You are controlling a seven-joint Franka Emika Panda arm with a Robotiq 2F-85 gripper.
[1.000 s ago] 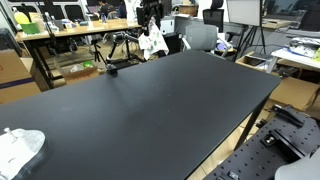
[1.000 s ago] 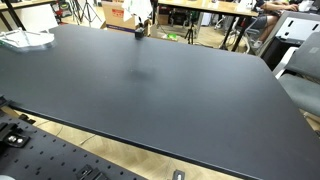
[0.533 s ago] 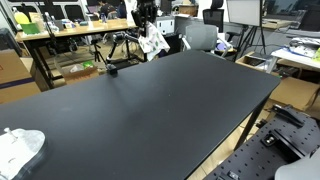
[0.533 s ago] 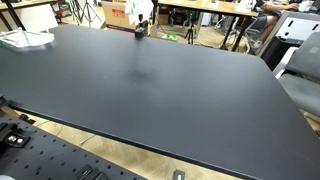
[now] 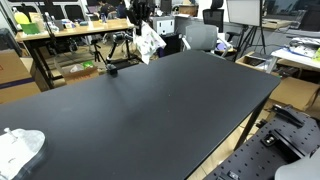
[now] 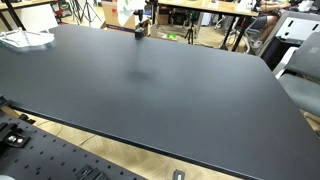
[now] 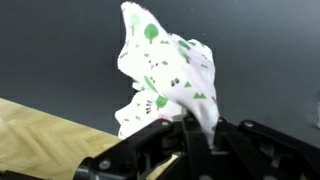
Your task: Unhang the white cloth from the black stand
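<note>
I will move my gripper in from the table's far edge and down over the open black table next.
The white cloth [image 7: 165, 70], printed with small green shapes, fills the middle of the wrist view, and my gripper [image 7: 195, 135] is shut on its lower fold. In both exterior views the gripper [image 5: 143, 18] [image 6: 143, 10] hangs over the far edge of the black table [image 5: 170, 110], with the cloth [image 5: 150, 42] dangling below it. The black stand [image 5: 112, 68] has a small base near that edge and a thin rod leaning toward the gripper. In an exterior view the stand [image 6: 139, 31] shows just below the gripper. Whether the cloth still touches the stand I cannot tell.
A flat, pale object [image 5: 20, 148] [image 6: 25, 40] lies at a table corner, far from the gripper. Desks, chairs and tripods [image 5: 120, 45] crowd the room behind the far edge. A metal breadboard [image 6: 60, 160] sits below the near edge.
The jaws have stayed shut on the cloth. The cloth has shifted a little and now hangs from the gripper.
</note>
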